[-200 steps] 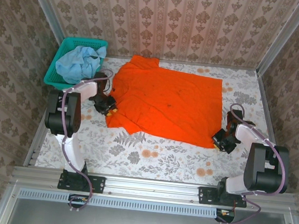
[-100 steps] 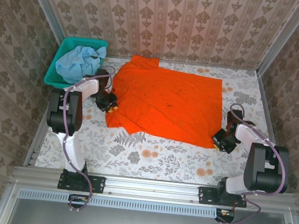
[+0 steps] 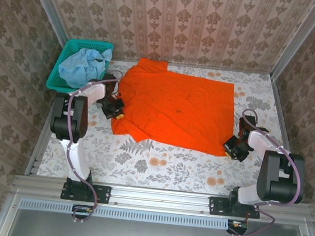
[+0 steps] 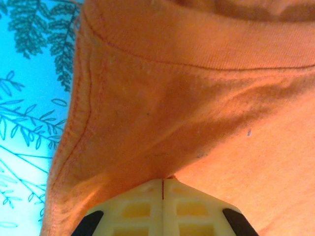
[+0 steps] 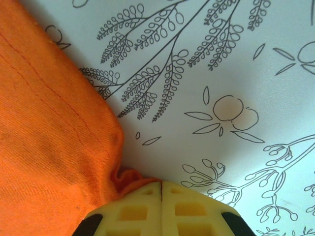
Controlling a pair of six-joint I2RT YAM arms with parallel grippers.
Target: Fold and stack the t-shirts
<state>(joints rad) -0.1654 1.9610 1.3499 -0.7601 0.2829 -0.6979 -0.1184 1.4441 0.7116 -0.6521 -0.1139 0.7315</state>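
Next, my left gripper pulls cloth back over the bare tabletop at the t-shirt's near corner and releases it, as the t-shirt's sleeve lies creased there.
The orange t-shirt (image 3: 175, 106) lies spread flat across the middle of the floral table. At its left edge, near the sleeve, my left gripper (image 3: 116, 111) is shut on the cloth. In the left wrist view the orange t-shirt (image 4: 197, 98) bunches into the closed left gripper (image 4: 162, 181). My right gripper (image 3: 232, 148) is shut on the shirt's near right corner. In the right wrist view a fold of the orange t-shirt (image 5: 44, 137) is pinched in the right gripper (image 5: 161, 183). The pale blue t-shirt (image 3: 82, 68) sits crumpled in the basket.
The teal mesh basket (image 3: 55, 74) stands at the back left corner, close to my left arm. Patterned walls close in the table on three sides. Bare floral tabletop (image 3: 164, 164) runs along the near edge in front of the shirt.
My left gripper has closed on the orange shirt's left edge and shifted slightly toward the back. The right gripper has stayed in place, shut on the corner.
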